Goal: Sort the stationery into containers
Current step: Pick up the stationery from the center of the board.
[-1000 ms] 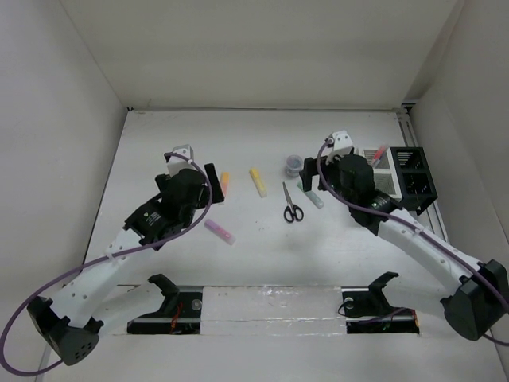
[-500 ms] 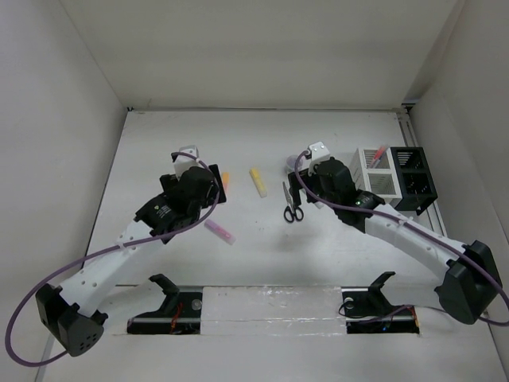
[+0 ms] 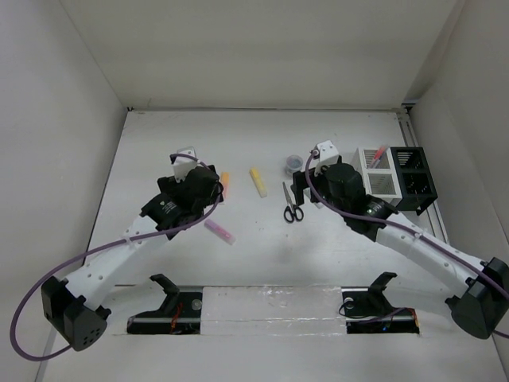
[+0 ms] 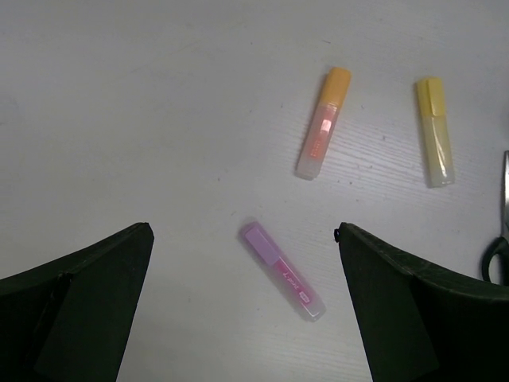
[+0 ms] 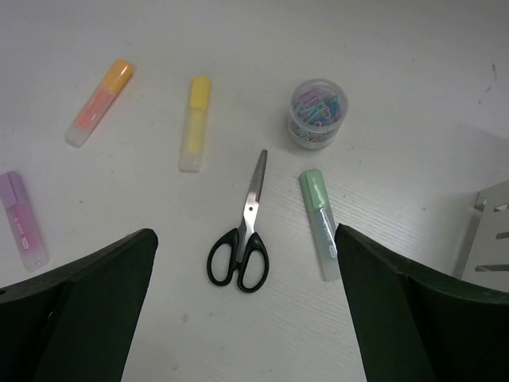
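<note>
Next, I bring my right gripper down onto the green highlighter's cap (image 5: 314, 189), shifting toward the right in the wrist view, since it lies below the gripper and to that side.
My left gripper (image 4: 242, 229) hangs open above the purple highlighter (image 4: 282, 270), which lies flat between its fingers. An orange highlighter (image 4: 322, 123) and a yellow highlighter (image 4: 434, 131) lie farther out. My right gripper (image 5: 244, 231) is open over the black-handled scissors (image 5: 242, 239), with a green highlighter (image 5: 320, 223) by its right finger. In the top view the right arm hides most of the green highlighter. The white container (image 3: 375, 171) holds an orange-red pen (image 3: 379, 152). The black container (image 3: 413, 177) stands right beside it.
A small round tub of coloured clips (image 5: 317, 113) stands beyond the scissors' tip. The containers sit against the right wall. A corner of the white container (image 5: 493, 231) shows at the right edge of the right wrist view.
The right arm shifted slightly left and toward the front, covering most of the green highlighter in the top view. The left arm shifted slightly. Both grippers stayed open.
</note>
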You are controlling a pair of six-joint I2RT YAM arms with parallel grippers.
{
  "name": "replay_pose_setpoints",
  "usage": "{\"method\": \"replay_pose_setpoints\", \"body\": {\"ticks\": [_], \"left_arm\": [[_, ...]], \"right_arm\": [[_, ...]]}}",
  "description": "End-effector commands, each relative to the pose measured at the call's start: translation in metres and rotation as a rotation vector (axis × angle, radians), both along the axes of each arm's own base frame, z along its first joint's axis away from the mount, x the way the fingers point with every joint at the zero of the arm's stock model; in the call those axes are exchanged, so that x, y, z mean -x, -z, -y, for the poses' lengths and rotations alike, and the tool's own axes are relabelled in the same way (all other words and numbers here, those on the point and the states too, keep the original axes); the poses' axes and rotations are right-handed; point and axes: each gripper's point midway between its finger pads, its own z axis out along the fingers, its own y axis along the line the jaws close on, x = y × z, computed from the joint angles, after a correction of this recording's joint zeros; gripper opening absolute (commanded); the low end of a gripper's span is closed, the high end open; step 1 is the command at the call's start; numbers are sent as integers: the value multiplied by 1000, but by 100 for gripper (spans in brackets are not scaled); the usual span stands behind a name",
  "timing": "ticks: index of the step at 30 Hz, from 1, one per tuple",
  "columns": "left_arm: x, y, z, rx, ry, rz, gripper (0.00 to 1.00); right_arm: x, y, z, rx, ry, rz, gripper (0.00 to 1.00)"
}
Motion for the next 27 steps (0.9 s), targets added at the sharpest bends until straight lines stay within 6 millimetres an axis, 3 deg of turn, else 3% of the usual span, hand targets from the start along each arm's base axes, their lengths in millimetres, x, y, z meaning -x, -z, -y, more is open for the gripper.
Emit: {"method": "replay_pose_setpoints", "body": {"ticks": [1, 5, 9, 18, 21, 22, 23, 24, 27], "left_arm": [[-1, -12, -13, -20, -85, 17, 100], [3, -23, -21, 3, -111, 68, 100], [3, -29, -12, 56, -50, 100, 100], [-2, -14, -3, 15, -17, 37, 100], [-1, -13, -4, 9, -17, 30, 100], [0, -16, -5, 17, -17, 40, 100], [0, -19, -7, 26, -31, 54, 100], [0, -19, -7, 26, -31, 54, 100], [4, -29, -13, 42, -51, 88, 100]], "right_arm": [[-2, -11, -1, -12, -4, 50, 100], [-3, -5, -5, -15, -11, 36, 100], [-7, -2, -7, -19, 2, 29, 100], [-5, -3, 9, -2, 72, 58, 100], [-11, 6, 4, 20, 72, 35, 100], [-13, 20, 2, 56, 71, -3, 100], [-14, 29, 6, 91, 80, -40, 100], [-19, 27, 5, 100, 96, -53, 100], [-30, 55, 21, 177, 177, -155, 100]]}}
